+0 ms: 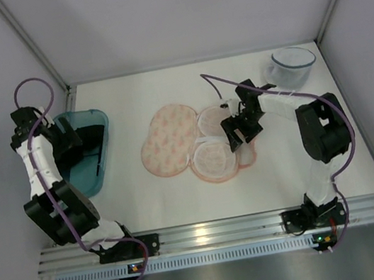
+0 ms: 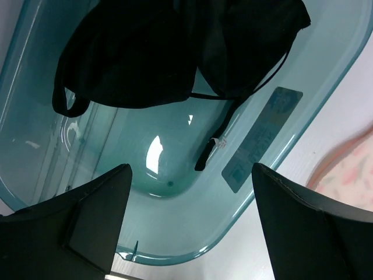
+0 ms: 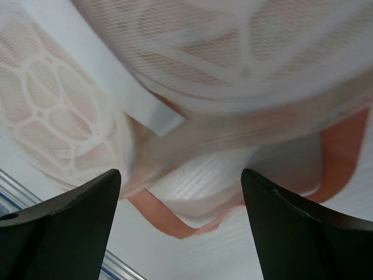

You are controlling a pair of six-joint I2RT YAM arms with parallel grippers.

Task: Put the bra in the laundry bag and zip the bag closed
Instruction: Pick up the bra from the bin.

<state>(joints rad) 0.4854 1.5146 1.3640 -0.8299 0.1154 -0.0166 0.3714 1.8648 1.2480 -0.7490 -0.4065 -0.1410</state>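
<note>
My left gripper is due to go down next, to the cup edge nearest the bin's label on the bra (image 1: pixel 90 139) down in the bin (image 1: pixel 87 179).
The black bra (image 2: pixel 145 58) lies crumpled inside the teal bin (image 2: pixel 175 233), its thin strap trailing across the bin floor. In the top view the bra (image 1: pixel 90 139) shows as a dark patch in the bin (image 1: pixel 87 179). My left gripper (image 2: pixel 191 169) hangs open above the bin's back half, nothing between its fingers; from above the left gripper (image 1: pixel 72 141) sits over the bin. The laundry bag (image 1: pixel 169 139) lies open at mid-table, its mesh lining (image 3: pixel 233 46) facing up. My right gripper (image 1: pixel 239 131) hovers open over its right edge, near the pink loop (image 3: pixel 169 219).
A translucent round tub (image 1: pixel 290 69) with a dark rim stands at the back right. Grey walls close in both sides and the back. A metal rail (image 1: pixel 217 232) runs along the near edge.
</note>
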